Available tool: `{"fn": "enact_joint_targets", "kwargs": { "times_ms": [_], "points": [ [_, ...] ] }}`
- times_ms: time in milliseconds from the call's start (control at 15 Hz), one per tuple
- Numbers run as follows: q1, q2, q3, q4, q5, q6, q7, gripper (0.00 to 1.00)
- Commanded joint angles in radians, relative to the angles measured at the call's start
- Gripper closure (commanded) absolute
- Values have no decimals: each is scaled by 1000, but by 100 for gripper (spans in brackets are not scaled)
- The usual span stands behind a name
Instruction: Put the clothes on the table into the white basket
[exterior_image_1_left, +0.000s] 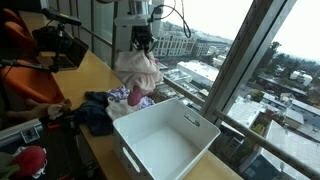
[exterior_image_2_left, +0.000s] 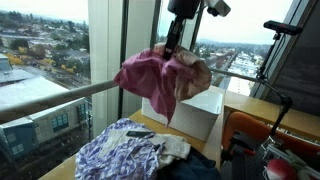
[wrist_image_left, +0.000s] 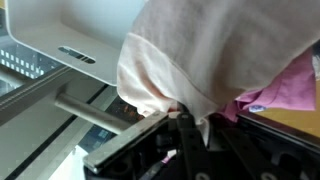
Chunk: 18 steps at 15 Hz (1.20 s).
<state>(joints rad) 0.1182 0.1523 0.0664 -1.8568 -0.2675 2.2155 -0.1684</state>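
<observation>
The gripper rises and carries the pink and beige garment (exterior_image_1_left: 139, 70) over the white basket (exterior_image_1_left: 165, 140) next, then lowers toward the basket's open top.
My gripper (exterior_image_1_left: 144, 42) is shut on a pink and beige garment (exterior_image_1_left: 139, 70) and holds it in the air, hanging above the table. It also shows in an exterior view (exterior_image_2_left: 160, 78) and fills the wrist view (wrist_image_left: 200, 50). The white basket (exterior_image_1_left: 165, 140) stands on the wooden table (exterior_image_1_left: 95, 75), just right of and below the hanging garment; it also shows behind the garment (exterior_image_2_left: 200, 112) and at the wrist view's top left (wrist_image_left: 70, 35). More clothes (exterior_image_1_left: 105, 108) lie on the table: a purple patterned one (exterior_image_2_left: 120, 155), a dark blue one.
A large window with a metal rail (exterior_image_2_left: 60, 95) runs along the table's far side. Camera gear and a tripod (exterior_image_1_left: 55, 45) stand at the table's end. An orange chair back (exterior_image_2_left: 250, 140) and red objects (exterior_image_1_left: 30, 158) are close by.
</observation>
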Motion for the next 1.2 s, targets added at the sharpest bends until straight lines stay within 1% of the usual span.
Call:
{"fn": "enact_joint_targets", "kwargs": {
  "times_ms": [0,200,267,467,867,1133],
  "points": [
    [-50,-116,-22,44,5,-80,-68,98],
    [-113,-114,-69,161,10,-129,-144,98],
    [-133,-86,-88,212,20,-139,-171,98],
    [-178,-8,-123,281,40,-128,-219,98],
    [-207,126,-118,224,80,-104,-210,98],
    [-221,193,-126,158,58,-95,-213,98]
  ]
}}
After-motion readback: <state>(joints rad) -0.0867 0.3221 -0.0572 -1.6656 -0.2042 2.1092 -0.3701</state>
